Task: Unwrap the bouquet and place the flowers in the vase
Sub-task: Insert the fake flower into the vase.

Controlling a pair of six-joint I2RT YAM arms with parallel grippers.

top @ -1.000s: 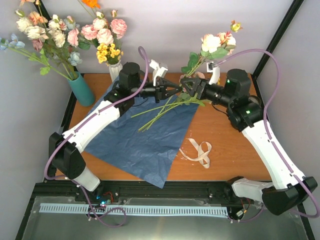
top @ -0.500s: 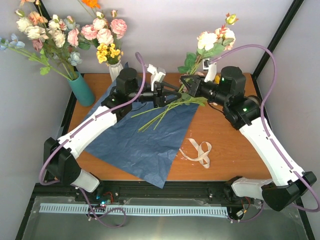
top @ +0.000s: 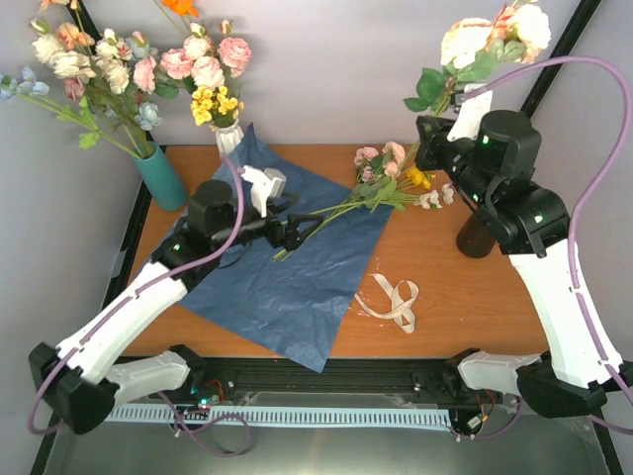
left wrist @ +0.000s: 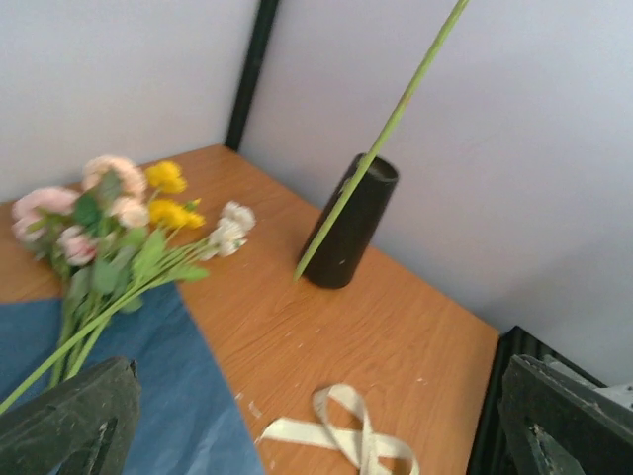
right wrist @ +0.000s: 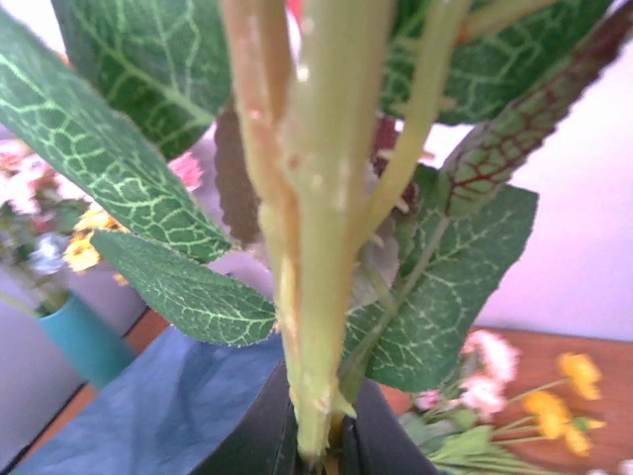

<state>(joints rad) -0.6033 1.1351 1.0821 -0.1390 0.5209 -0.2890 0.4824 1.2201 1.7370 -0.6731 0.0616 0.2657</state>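
Note:
The right gripper swings to the right in the top view next, brings the stem down into the dark vase's opening and releases it, as the stem's tip hangs outside.
My right gripper is raised at the back right, shut on one flower stem. That stem's cream and pink blooms stand high above it. In the left wrist view the thin green stem hangs down with its tip in front of the dark vase. The vase is partly hidden behind my right arm. The other flowers lie on the table with their stems over the blue paper. My left gripper stands open near the stem ends, holding nothing.
A beige ribbon lies loose on the wooden table. A teal vase and a white vase, each with a bunch, stand at the back left. Black frame posts edge the table.
My left gripper has opened and drawn back to the near left. My right gripper has shut on one stem and lifted it up and to the right, leaving the other flowers lying.

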